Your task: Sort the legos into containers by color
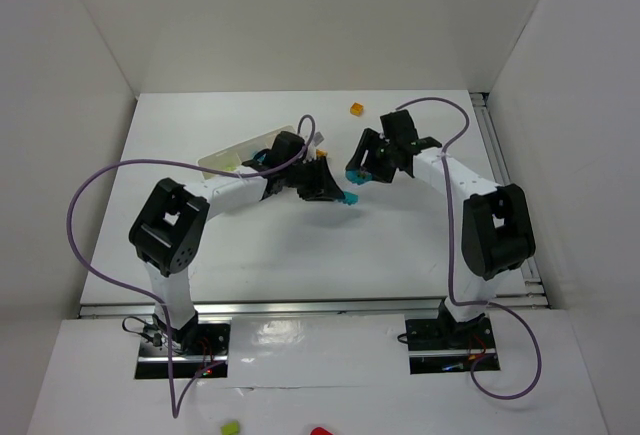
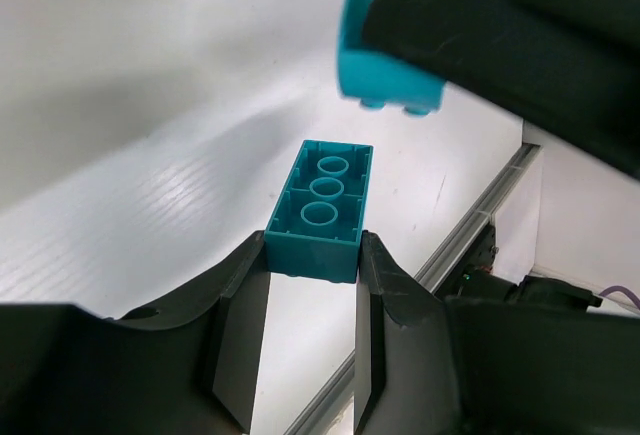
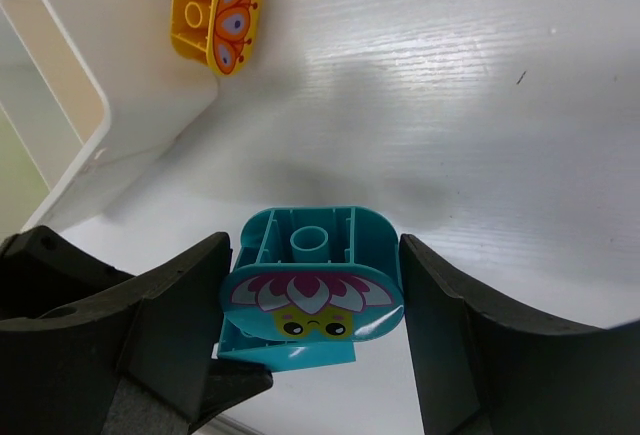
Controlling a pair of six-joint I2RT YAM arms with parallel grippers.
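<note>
The robot will next move its right gripper over the tray's section with a cyan brick and let go of the larger cyan block, because that section is to the gripper's left in the top view.
My left gripper (image 2: 312, 255) is shut on a cyan eight-stud brick (image 2: 320, 205), seen from its hollow underside and held above the table. My right gripper (image 3: 315, 260) is shut on the larger cyan block (image 3: 315, 290) with a printed flower face. In the top view the two grippers meet at the table's middle, left gripper (image 1: 335, 190) and right gripper (image 1: 362, 170) nearly touching, with the eight-stud brick (image 1: 350, 198) just below the printed block (image 1: 355, 174). The white tray (image 1: 225, 158) lies behind the left arm, partly hidden. An orange brick (image 1: 356, 108) sits at the back.
An orange piece with a butterfly print (image 3: 215, 13) lies on the table beside the tray's corner (image 3: 70, 155). The table's right rail (image 2: 470, 230) runs along the table's edge. A lime piece (image 1: 230, 426) and a red piece (image 1: 320, 432) lie off the table at the near edge.
</note>
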